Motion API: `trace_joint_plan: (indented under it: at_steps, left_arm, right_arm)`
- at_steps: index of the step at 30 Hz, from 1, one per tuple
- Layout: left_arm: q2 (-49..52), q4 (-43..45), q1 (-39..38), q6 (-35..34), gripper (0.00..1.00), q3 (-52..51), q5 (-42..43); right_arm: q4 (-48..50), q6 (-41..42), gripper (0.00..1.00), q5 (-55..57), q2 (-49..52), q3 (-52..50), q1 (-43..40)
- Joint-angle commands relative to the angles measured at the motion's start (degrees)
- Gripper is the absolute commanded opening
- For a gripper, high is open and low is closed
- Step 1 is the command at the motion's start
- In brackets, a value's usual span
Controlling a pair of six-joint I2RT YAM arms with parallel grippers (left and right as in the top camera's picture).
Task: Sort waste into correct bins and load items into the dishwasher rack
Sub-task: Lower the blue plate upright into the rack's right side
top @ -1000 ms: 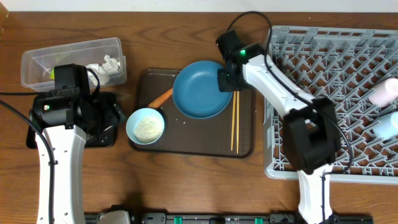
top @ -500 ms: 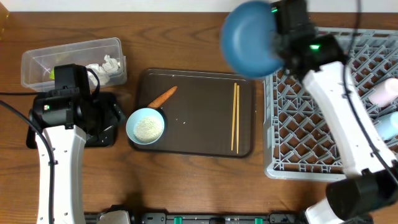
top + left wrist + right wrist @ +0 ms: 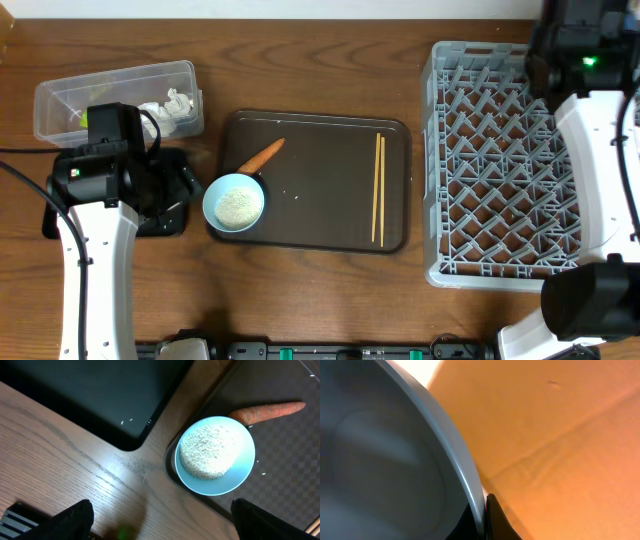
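The wire rows alongside are empty, so next I will lower my right gripper into the far end of the grey dishwasher rack point(image 3: 490, 170) and release the rim of the dark-blue dish.
My right gripper point(image 3: 485, 515) is shut on the rim of the dark-blue dish point(image 3: 385, 460), which fills the right wrist view. The right arm point(image 3: 590, 90) reaches over the far right of the grey dishwasher rack point(image 3: 490, 170); the dish does not show in the overhead view. My left gripper point(image 3: 167, 525) is open and empty above the table, beside the small pale-teal bowl point(image 3: 235, 480) of white rice point(image 3: 207, 450). The carrot piece point(image 3: 262, 155) lies behind the bowl point(image 3: 234, 202). The chopsticks point(image 3: 378, 190) lie on the brown tray point(image 3: 320, 215). The cups are hidden.
The clear tub point(image 3: 60, 95) at the far left holds crumpled white paper point(image 3: 172, 105) and a yellow-green wrapper point(image 3: 85, 115). The black tray point(image 3: 100, 390) lies under my left arm, beside the brown tray's left edge. A few rice grains lie loose on both trays.
My right arm has lifted the dark-blue dish off the brown tray and carried it up and right over the rack, out of the overhead view. The left arm has not moved.
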Motion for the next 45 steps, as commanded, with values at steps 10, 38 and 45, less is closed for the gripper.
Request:
trace_joint_plan:
  at_steps: [10,38,45]
  left_arm:
    - [0.22,-0.22,0.2,-0.5,0.9,0.31,0.35]
    - [0.22,-0.17,0.2,-0.5,0.9,0.28,0.33]
    - [0.22,-0.2,0.2,-0.5,0.9,0.28,0.33]
  right_arm:
    - [0.55,1.33,0.01,17.94,8.13,0.09,-5.03]
    - [-3.41,-3.43,0.01,2.34,9.03,-0.42,-8.87]
    - [-4.26,-3.43,0.01,2.25,8.92,-0.76,-9.31]
